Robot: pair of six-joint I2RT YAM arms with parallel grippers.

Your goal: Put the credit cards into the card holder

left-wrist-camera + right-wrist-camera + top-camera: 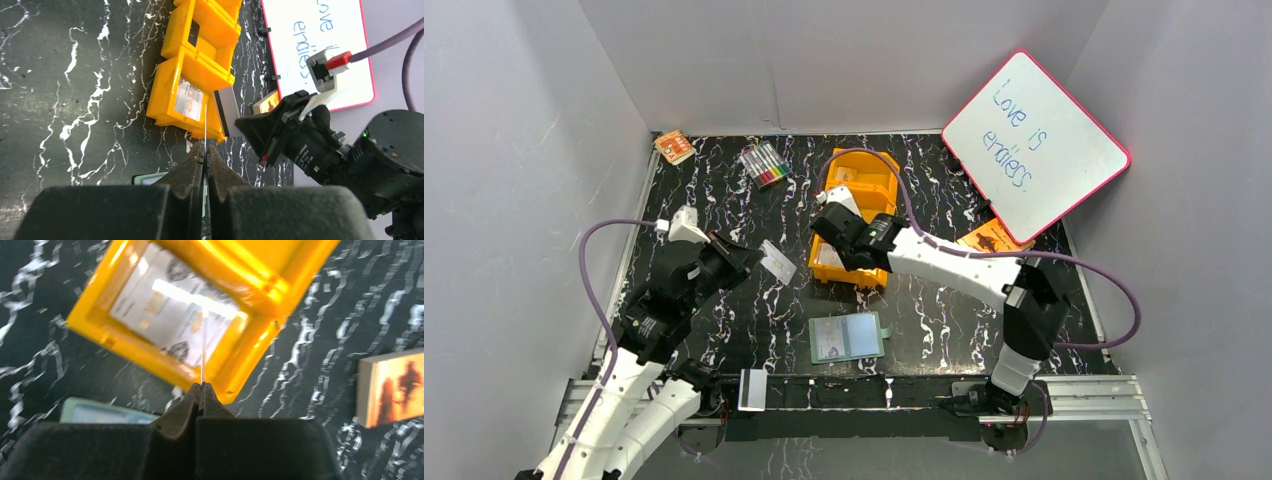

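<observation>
The robot's right gripper holds its card by one edge, and the card hangs, so before the release it should shift to the left in the top view over the cards in the near section (829,256) (167,310).
The card holder (847,337) lies open on the table, pale inner side up; it also shows in the left wrist view (149,178) and the right wrist view (100,412). My left gripper (752,262) is shut on a pale credit card (777,262), held above the table left of the orange tray; the card is edge-on between the jaws (205,125). My right gripper (830,243) hangs over the tray's near compartment, shut on another card seen edge-on (203,350). More cards (170,325) lie in that compartment. One card (752,390) lies at the near edge.
The orange three-compartment tray (874,170) stands at the table's middle. A pink-framed whiteboard (1034,145) leans at the back right, with a small orange box (994,237) below it. Markers (764,163) and another small box (674,147) lie at the back left.
</observation>
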